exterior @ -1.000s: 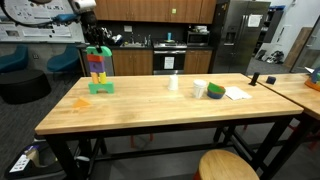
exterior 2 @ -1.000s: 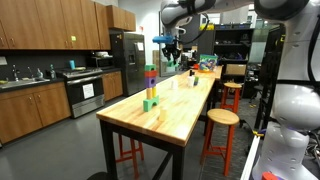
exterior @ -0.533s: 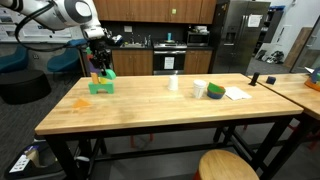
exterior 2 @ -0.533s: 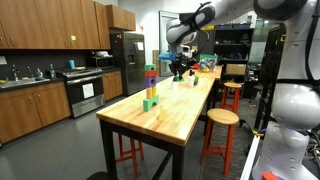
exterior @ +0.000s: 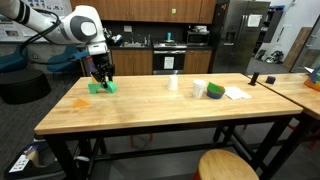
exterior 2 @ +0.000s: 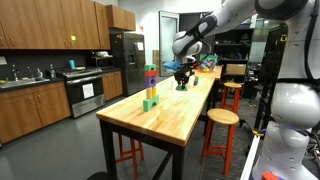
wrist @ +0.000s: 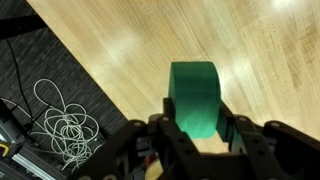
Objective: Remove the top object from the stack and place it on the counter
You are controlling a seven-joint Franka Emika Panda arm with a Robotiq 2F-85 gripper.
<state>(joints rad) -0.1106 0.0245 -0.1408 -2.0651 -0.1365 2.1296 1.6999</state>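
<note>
The gripper should next lower the green block onto the bare counter by the orange piece and let go of it there, clear of the stack, because that counter is below.
My gripper [wrist: 195, 118] is shut on the top object [wrist: 193, 92], a bright green block that stands between the two fingers in the wrist view. Under it is the counter [wrist: 270, 60], close to its edge, with floor to the left. In an exterior view the gripper [exterior 2: 182, 80] hangs low over the counter [exterior 2: 175, 115], well apart from the stack [exterior 2: 150, 85]. In an exterior view the gripper [exterior: 99, 72] and arm cover most of the stack; only its flat green base [exterior: 101, 88] shows on the counter [exterior: 150, 105].
A white cup [exterior: 173, 83], a stack of green and blue bowls [exterior: 215, 91] and a paper [exterior: 236, 93] lie further along the counter. A small orange piece [exterior: 81, 102] lies near the front. A second wooden table [exterior: 300, 85] and stools [exterior 2: 221, 118] stand alongside. Cables [wrist: 60, 125] lie on the floor.
The arm came down from above the stack with the green block in its jaws. It now holds the block low over the counter beside the stack.
</note>
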